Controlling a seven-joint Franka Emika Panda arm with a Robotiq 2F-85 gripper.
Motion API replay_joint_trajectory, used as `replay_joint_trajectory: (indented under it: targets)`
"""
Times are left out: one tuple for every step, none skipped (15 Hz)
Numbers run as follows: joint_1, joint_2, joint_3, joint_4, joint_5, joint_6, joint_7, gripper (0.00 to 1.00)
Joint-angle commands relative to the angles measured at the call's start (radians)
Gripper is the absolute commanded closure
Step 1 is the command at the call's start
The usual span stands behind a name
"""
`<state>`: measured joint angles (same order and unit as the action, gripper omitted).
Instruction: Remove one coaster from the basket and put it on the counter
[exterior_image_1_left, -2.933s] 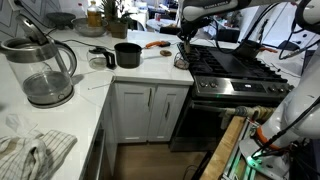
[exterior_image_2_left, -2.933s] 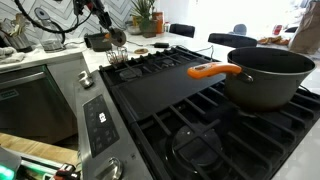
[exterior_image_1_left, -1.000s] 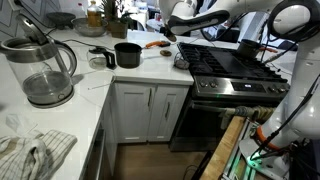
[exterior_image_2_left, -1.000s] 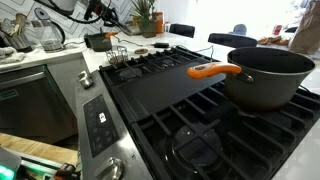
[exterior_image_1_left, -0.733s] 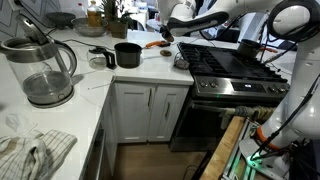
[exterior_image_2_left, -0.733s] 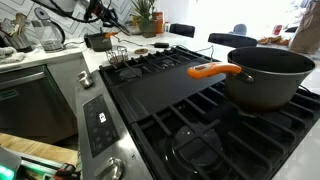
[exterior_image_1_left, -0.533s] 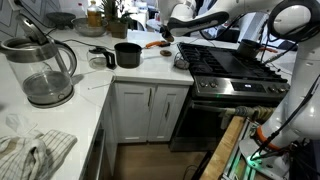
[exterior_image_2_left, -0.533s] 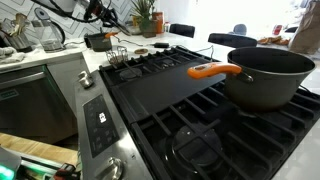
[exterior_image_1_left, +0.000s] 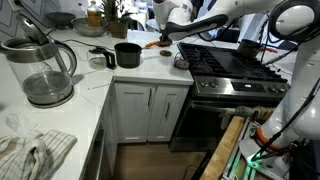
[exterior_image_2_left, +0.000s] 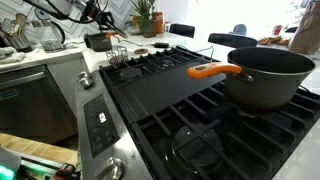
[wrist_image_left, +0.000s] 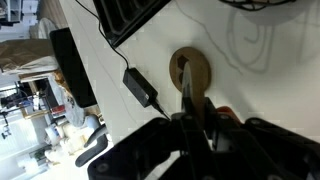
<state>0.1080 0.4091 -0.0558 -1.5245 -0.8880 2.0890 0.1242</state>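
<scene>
I will next lower the held coaster (wrist_image_left: 184, 85) onto the bare counter beside the round brown disc below and release it.
My gripper (exterior_image_1_left: 163, 37) hangs over the white counter (exterior_image_1_left: 100, 95) between the black pot and the stove. In the wrist view the gripper (wrist_image_left: 192, 108) is shut. Directly beneath it on the counter (wrist_image_left: 250, 90) lies a round brown disc (wrist_image_left: 195, 70); this disc (exterior_image_1_left: 166, 53) also shows in an exterior view. The basket (exterior_image_1_left: 181, 60), a small dark wire holder, stands at the stove's edge, to the side of the gripper, and the same basket (exterior_image_2_left: 117, 56) appears in the other exterior view.
A black pot (exterior_image_1_left: 127, 54) and an orange utensil (exterior_image_1_left: 153, 44) sit close by on the counter. A black adapter with cable (wrist_image_left: 140, 87) lies near the disc. The gas stove (exterior_image_1_left: 235, 70) carries a large pot (exterior_image_2_left: 265, 75). A glass kettle (exterior_image_1_left: 40, 70) and a cloth (exterior_image_1_left: 35, 155) are nearer.
The arm has left the basket and shifted away from the stove, now over the counter near the brown disc. The jaws have stayed shut.
</scene>
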Motion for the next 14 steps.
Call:
replay_joint_trajectory:
  targets:
    - [0.013, -0.047, 0.002, -0.080, -0.057, -0.057, -0.001, 0.97]
    - [0.014, -0.049, 0.004, -0.087, -0.064, -0.070, 0.004, 0.97]
    - [0.014, -0.050, 0.004, -0.094, -0.072, -0.087, 0.004, 0.97]
    - [0.011, -0.053, 0.008, -0.101, -0.074, -0.090, 0.002, 0.97]
    - [0.010, -0.051, 0.009, -0.104, -0.080, -0.099, -0.001, 0.97]
    - [0.007, -0.048, 0.012, -0.106, -0.080, -0.105, -0.006, 0.97]
    - [0.006, -0.045, 0.014, -0.107, -0.079, -0.115, -0.010, 0.97]
    - [0.005, -0.041, 0.015, -0.107, -0.075, -0.124, -0.013, 0.97]
    - [0.003, -0.037, 0.014, -0.108, -0.075, -0.130, -0.012, 0.97]
    - [0.001, -0.035, 0.015, -0.110, -0.075, -0.132, -0.013, 0.97]
    - [0.001, -0.024, 0.013, -0.102, -0.084, -0.129, -0.005, 0.97]
    - [0.000, -0.016, 0.013, -0.096, -0.086, -0.127, -0.009, 0.97]
    - [0.000, -0.008, 0.014, -0.090, -0.088, -0.119, -0.007, 0.97]
    - [0.002, 0.002, 0.014, -0.083, -0.094, -0.122, -0.008, 0.97]
